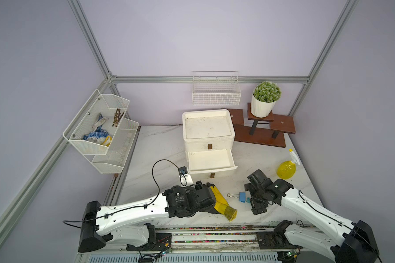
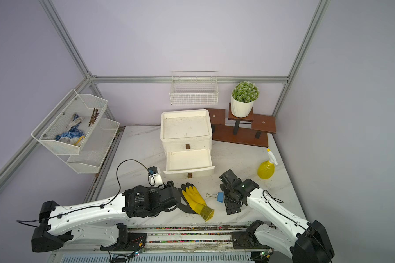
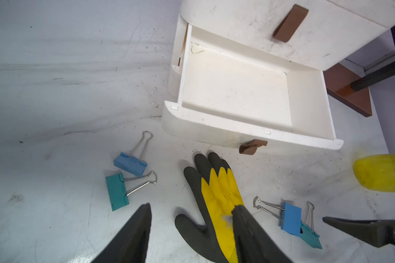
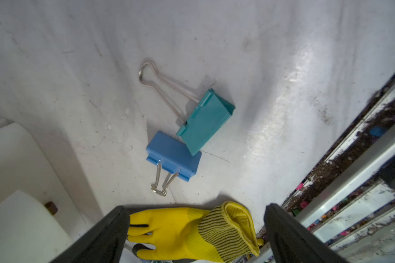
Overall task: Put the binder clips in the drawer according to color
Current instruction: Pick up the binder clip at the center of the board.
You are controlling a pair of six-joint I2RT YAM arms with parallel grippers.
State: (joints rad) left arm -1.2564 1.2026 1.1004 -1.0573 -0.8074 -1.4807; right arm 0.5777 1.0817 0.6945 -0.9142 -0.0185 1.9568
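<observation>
The blue binder clip lies below the right gripper's open fingers, nearer the glove, so the robot will next move its right gripper down toward the glove and onto the blue binder clip's body (image 1: 242,196) (image 4: 172,153).
The white drawer (image 1: 209,141) unit has its lower drawer (image 3: 237,127) pulled out, with nothing in it. In the left wrist view a blue binder clip (image 3: 130,162) and a teal one (image 3: 117,191) lie left of a yellow-and-black glove (image 3: 217,195). A second blue clip (image 4: 173,154) touches a second teal clip (image 4: 205,123) on the glove's other side; that blue clip (image 1: 242,197) also shows in both top views. My left gripper (image 3: 192,206) hangs open over the glove. Beside the second pair of clips, my right gripper (image 4: 195,207) stands wide open and holds nothing.
A yellow spray bottle (image 1: 286,169) stands at the right. Right of the drawer unit, a potted plant (image 1: 263,98) sits on a brown wooden stand (image 1: 260,134). A wire basket (image 1: 216,93) hangs on the back wall and mesh shelves (image 1: 100,127) on the left. A metal rail (image 1: 214,236) borders the front.
</observation>
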